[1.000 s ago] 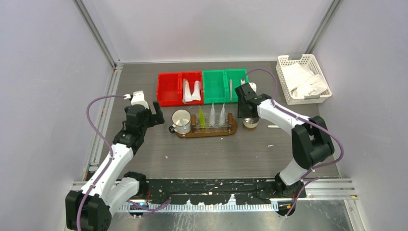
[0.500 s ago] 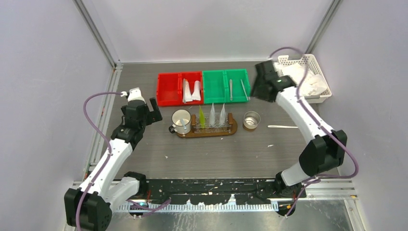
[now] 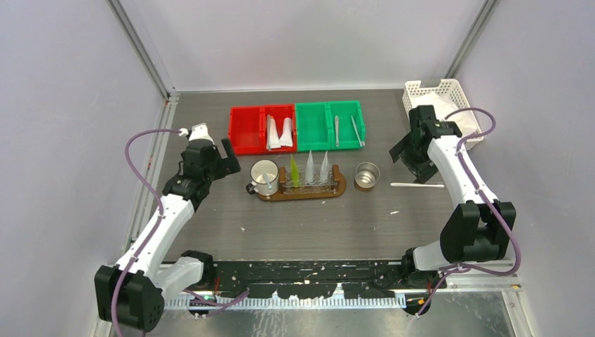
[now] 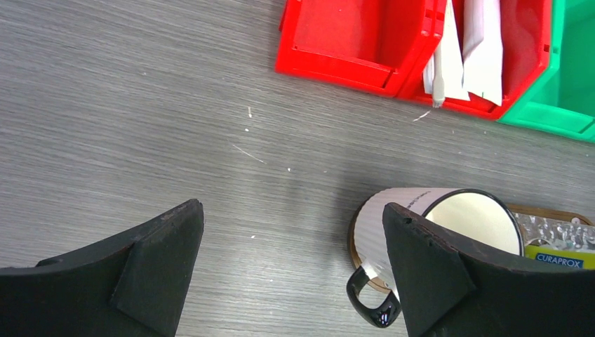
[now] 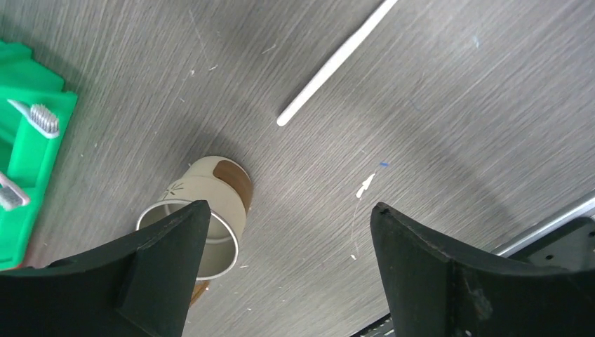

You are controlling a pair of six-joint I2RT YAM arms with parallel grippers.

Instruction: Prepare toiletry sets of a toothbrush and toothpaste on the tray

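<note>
My right gripper turns and lowers onto the loose toothbrush's handle near the cup-side end next, since it lies slanted to my open fingers.
A brown tray holds a white mug, a yellow-green tube and two whitish tubes. One slim pale toothbrush lies on the table right of a small cup. Two more toothbrushes lie in the green bin, and whitish tubes lie in the red bin. My left gripper is open and empty left of the mug. My right gripper is open and empty above the table, between the cup and the loose toothbrush.
A white basket with white cloth stands at the back right, just behind my right arm. The red bin and green bin show in the left wrist view, the green bin also in the right wrist view.
My right gripper rose from over the small cup, swung back toward the basket, then came to the right of the cup. My left gripper shifted slightly toward the mug.
</note>
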